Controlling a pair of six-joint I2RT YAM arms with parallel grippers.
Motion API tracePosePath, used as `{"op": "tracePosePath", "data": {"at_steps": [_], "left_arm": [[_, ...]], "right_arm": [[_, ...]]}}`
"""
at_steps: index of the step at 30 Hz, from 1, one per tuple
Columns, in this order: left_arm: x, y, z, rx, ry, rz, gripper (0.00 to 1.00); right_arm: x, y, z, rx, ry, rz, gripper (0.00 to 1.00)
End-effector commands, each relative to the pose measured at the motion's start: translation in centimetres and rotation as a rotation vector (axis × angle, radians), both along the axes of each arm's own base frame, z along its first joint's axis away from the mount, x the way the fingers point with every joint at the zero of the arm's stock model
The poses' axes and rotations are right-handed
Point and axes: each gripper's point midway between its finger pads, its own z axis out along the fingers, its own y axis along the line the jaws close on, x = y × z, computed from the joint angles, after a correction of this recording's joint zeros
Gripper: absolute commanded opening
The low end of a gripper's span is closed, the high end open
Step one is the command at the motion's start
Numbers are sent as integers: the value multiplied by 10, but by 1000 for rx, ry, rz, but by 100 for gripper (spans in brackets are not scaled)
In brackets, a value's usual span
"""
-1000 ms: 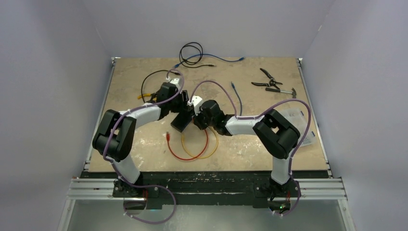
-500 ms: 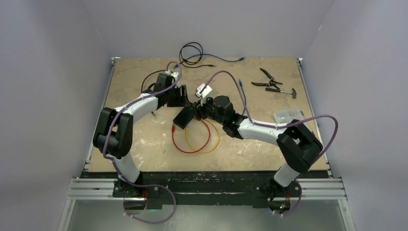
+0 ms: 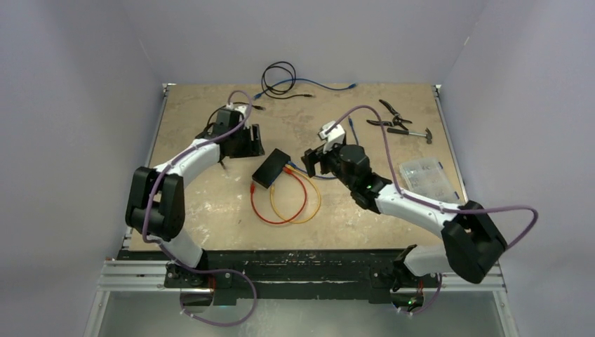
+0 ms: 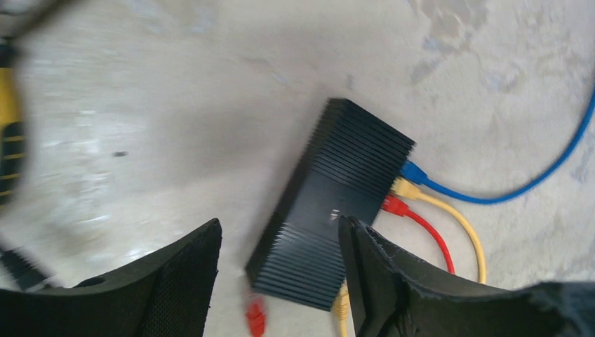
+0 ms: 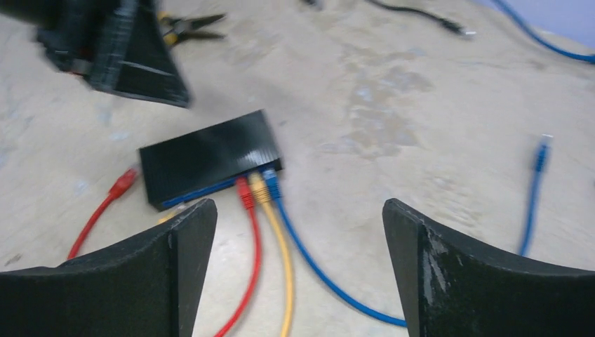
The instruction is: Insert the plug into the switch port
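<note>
I should next move my left gripper left in the top view, away from the switch, then down onto the thin black cable (image 3: pixel 215 114), as it's outside its fingers.
The switch (image 3: pixel 271 168) is a flat black box lying on the table between the two arms. Three plugs sit side by side in its ports: blue (image 5: pixel 270 181), yellow (image 5: pixel 257 186) and red (image 5: pixel 244 191). The left wrist view shows the same row, with the blue plug (image 4: pixel 412 172) outermost on the switch (image 4: pixel 337 210). My left gripper (image 3: pixel 245 144) hangs open up and to the left of the switch, holding nothing (image 4: pixel 279 228). My right gripper (image 3: pixel 312 160) is wide open to its right, apart from the cables (image 5: pixel 298 207).
The red cable's loose end (image 3: pixel 244 199) lies just in front of the switch. Pliers (image 3: pixel 389 116) and a small hammer (image 3: pixel 414 132) lie at the back right, with a clear plastic box (image 3: pixel 424 179) nearer. A black cable coil (image 3: pixel 278 74) lies at the back. A loose blue plug (image 5: pixel 540 151) lies right of my right gripper.
Both grippers have drawn back from the switch, the left to the back left and the right to the right. The right jaws have opened wide. The switch now lies flat by itself.
</note>
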Motion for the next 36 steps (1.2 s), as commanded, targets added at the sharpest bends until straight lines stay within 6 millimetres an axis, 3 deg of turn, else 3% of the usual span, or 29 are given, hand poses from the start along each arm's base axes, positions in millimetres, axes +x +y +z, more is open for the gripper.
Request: {"op": "tracePosePath", "data": {"at_steps": [1,6,9,13,16,21,25,31,36], "left_arm": [[19,58,44,94,-112,193,63],[22,123,46,155,-109,431,67],[26,147,40,117,-93,525,67],[34,173,17,29,-43,611,67],[48,178,3,-42,-22,624,67],[74,169,-19,-124,21,599,65],[83,168,-34,-140,40,602,61],[81,166,-46,-148,65,580,35],[78,166,-37,-133,45,552,12]], "right_arm": [[6,-39,25,79,-36,-150,92],[2,-52,28,92,-46,-190,94],[1,-56,21,84,-37,-202,94],[-2,-61,17,84,-33,-219,97],[-6,-67,15,79,-29,-231,99],[-9,-74,13,75,-18,-256,99],[-12,-80,14,82,-15,-275,99],[-16,-91,11,84,-3,-316,99],[-19,-94,11,103,2,-327,99]]}}
